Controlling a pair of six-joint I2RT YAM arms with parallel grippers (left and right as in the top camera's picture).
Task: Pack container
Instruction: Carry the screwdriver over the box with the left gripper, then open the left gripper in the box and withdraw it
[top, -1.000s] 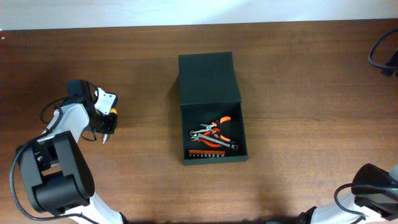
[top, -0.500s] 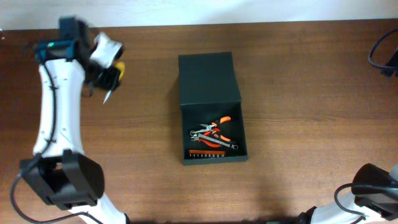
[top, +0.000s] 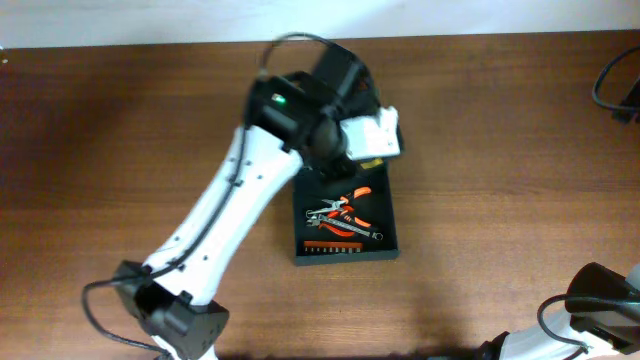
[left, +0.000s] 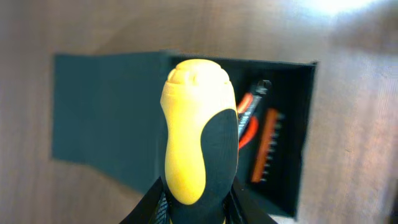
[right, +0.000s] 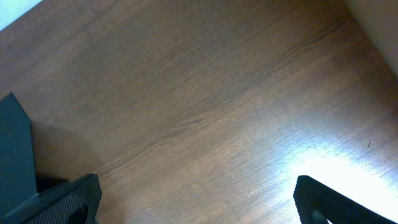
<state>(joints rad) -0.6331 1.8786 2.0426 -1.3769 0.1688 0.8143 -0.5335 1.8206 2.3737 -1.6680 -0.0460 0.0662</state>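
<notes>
My left gripper needs to move back and down, over the wrench (left: 249, 114) beside the orange bit strip, because the screwdriver (left: 199, 137) is still hanging high over the far end of the box.
The container (top: 345, 257) is a dark green-black box lying open mid-table. Inside are orange-handled pliers (top: 354, 203), a silver wrench (top: 352, 231) and an orange bit strip (top: 330, 246). My left gripper (top: 362, 152) hovers over the lid and the box's far end, shut on a yellow-and-black screwdriver (left: 199, 137). The left wrist view shows the lid (left: 106, 112) and the open box below the handle. My right gripper (right: 199, 202) is open and empty over bare wood, with a corner of the container (right: 13, 155) at its left.
The left arm (top: 230, 220) stretches from the front left across the table to the box. The right arm's base (top: 600, 300) sits at the front right corner. A black cable (top: 612, 85) loops at the far right edge.
My left arm has swung from the far left of the table to above the container, carrying the screwdriver. The right arm has not moved.
</notes>
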